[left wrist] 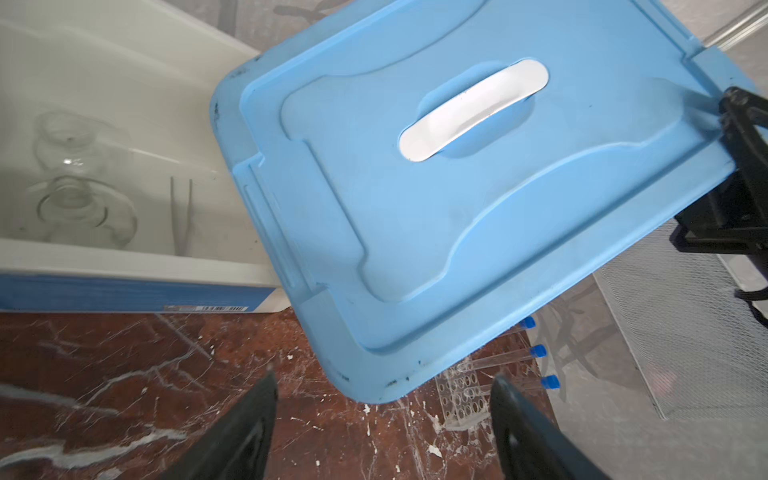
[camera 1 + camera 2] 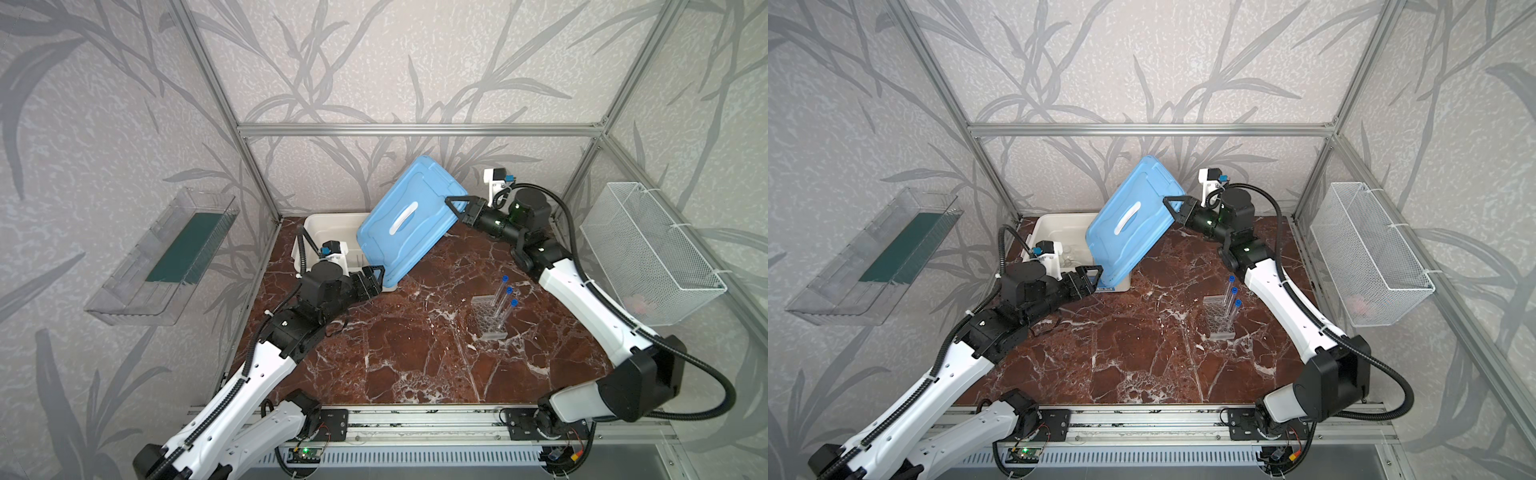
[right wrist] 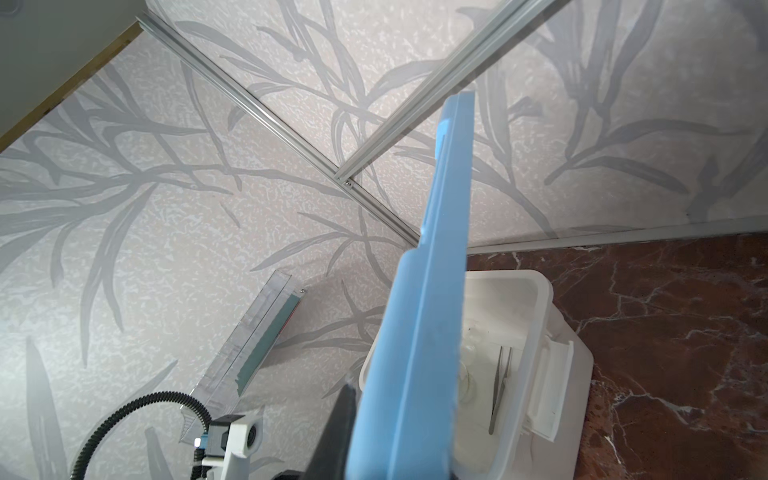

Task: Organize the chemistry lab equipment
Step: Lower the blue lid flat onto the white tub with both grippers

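The tub is uncovered, so my right gripper should move down next toward the white tub's open top (image 2: 342, 231) (image 3: 496, 352). It should level the tilted lid over the tub to let go of the lid's edge.
My right gripper (image 2: 451, 203) is shut on the edge of the flat blue lid (image 2: 409, 220), which hangs tilted over the white tub (image 2: 328, 224). In the right wrist view the lid (image 3: 419, 332) sits edge-on between the jaws. My left gripper (image 1: 382, 386) is open and empty, just below the lid's low corner (image 1: 374, 374). Inside the tub lie two clear glass vessels (image 1: 70, 141) and thin tweezer-like rods (image 1: 182, 216). On the table's right side stands a clear many-holed rack (image 2: 488, 318). It holds three blue-capped test tubes (image 2: 505, 297).
A white wire basket (image 2: 648, 253) hangs on the right wall and a clear shelf tray (image 2: 166, 253) on the left wall. The tub stands in the back left corner of the marble table (image 2: 415, 353), close to the aluminium frame posts.
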`<state>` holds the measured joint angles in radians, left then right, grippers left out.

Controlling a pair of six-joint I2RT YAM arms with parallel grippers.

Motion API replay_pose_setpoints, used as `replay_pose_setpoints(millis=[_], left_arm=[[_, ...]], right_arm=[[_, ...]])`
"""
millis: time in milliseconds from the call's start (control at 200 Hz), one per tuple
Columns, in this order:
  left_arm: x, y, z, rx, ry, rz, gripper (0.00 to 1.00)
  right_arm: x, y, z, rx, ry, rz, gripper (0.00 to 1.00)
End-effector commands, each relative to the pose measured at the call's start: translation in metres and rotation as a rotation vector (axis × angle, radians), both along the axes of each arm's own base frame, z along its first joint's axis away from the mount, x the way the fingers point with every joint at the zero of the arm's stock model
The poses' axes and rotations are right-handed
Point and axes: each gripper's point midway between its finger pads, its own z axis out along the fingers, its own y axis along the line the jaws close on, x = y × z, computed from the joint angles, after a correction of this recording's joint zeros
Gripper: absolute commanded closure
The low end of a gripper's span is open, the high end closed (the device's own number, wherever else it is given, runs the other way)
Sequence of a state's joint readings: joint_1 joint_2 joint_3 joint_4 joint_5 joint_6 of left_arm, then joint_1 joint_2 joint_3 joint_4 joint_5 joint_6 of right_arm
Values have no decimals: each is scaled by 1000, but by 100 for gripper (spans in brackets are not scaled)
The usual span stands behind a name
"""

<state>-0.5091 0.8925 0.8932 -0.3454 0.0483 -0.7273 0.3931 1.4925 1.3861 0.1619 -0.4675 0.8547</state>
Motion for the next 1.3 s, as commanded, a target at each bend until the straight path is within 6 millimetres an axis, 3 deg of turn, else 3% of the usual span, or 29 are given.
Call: replay_pose_setpoints(millis=[0, 140, 290, 415, 650, 750, 920, 1115, 1295], left_arm=[[3, 14, -3, 4, 7, 54, 20], [10, 35, -15, 88, 21, 122, 19], [23, 49, -26, 158, 49, 163, 20], [37, 52, -31, 216, 63, 173, 20], [68, 68, -21, 235, 43, 212, 20], [86, 75, -27, 215, 75, 212, 19], [112, 69, -45, 229, 128, 165, 17], [127, 68, -62, 239, 168, 150, 17], [125, 77, -58, 256, 157, 192, 16]], right_arm=[[14, 2, 31, 74, -121, -54, 90], [34, -3, -4, 80, -61, -132, 90], [43, -7, -38, 94, 6, -188, 90], [40, -8, -65, 94, 46, -234, 90], [36, -5, -105, 101, 147, -261, 87], [33, 4, -120, 88, 187, -238, 87], [28, 10, -146, 120, 247, -214, 85], [22, 6, -165, 114, 287, -227, 83], [12, 18, -183, 66, 325, -190, 80]])
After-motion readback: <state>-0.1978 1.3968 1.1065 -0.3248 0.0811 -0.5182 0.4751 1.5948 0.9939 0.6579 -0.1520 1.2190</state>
